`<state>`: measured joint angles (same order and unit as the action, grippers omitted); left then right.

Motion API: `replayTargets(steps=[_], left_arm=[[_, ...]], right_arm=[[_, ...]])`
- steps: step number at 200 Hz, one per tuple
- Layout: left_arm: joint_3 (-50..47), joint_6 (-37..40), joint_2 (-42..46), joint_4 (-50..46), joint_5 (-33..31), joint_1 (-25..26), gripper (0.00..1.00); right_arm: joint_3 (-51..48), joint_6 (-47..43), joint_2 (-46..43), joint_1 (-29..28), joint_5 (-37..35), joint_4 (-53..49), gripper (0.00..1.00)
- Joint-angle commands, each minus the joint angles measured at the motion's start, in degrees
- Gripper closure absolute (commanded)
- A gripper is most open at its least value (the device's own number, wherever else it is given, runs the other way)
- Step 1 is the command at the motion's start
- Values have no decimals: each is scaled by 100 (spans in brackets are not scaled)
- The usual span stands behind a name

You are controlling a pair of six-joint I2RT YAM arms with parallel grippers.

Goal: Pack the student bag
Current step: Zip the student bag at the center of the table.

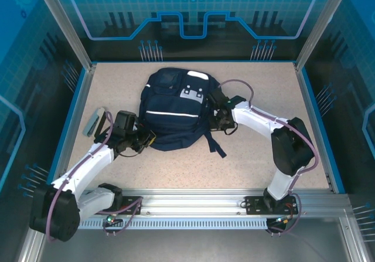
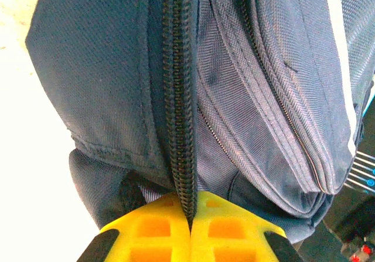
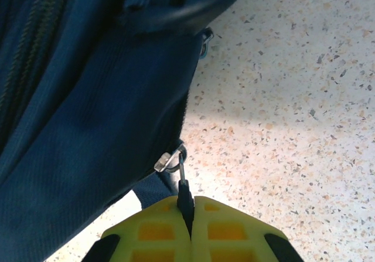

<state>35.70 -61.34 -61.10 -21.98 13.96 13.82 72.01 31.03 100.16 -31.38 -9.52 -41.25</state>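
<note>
My right gripper draws the zipper pull away from my left gripper toward the speckled tabletop beside the bag next. Then it releases the pull, since the pull's ring joins the slider.
The student bag (image 1: 173, 106) is a navy backpack with a thin white stripe, lying flat at the middle of the table. My left gripper (image 1: 149, 139) is at its lower left edge. In the left wrist view its yellow fingers (image 2: 153, 230) are shut on the black zipper track (image 2: 179, 127) that runs down the bag's side. My right gripper (image 1: 220, 119) is against the bag's right side. In the right wrist view it (image 3: 190, 227) is shut on the black zipper pull (image 3: 185, 198), which hangs from a metal slider ring (image 3: 170, 159).
A small grey-and-teal flat object (image 1: 94, 121) lies near the table's left edge, beside my left arm. A dark strap (image 1: 218, 146) trails from the bag toward the front. Speckled tabletop (image 3: 293, 115) lies open to the right of the bag.
</note>
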Motion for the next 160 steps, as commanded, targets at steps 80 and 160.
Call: replayTargets(steps=[80,160], left_arm=[[24,1090,517,-794,925,-152,72],[1036,1868,759,-1637,697,133,35]], right_arm=[[-99,-314,-169,716,490,-350,100],[-1074,-672,-1218,1625,1044,-221,89]])
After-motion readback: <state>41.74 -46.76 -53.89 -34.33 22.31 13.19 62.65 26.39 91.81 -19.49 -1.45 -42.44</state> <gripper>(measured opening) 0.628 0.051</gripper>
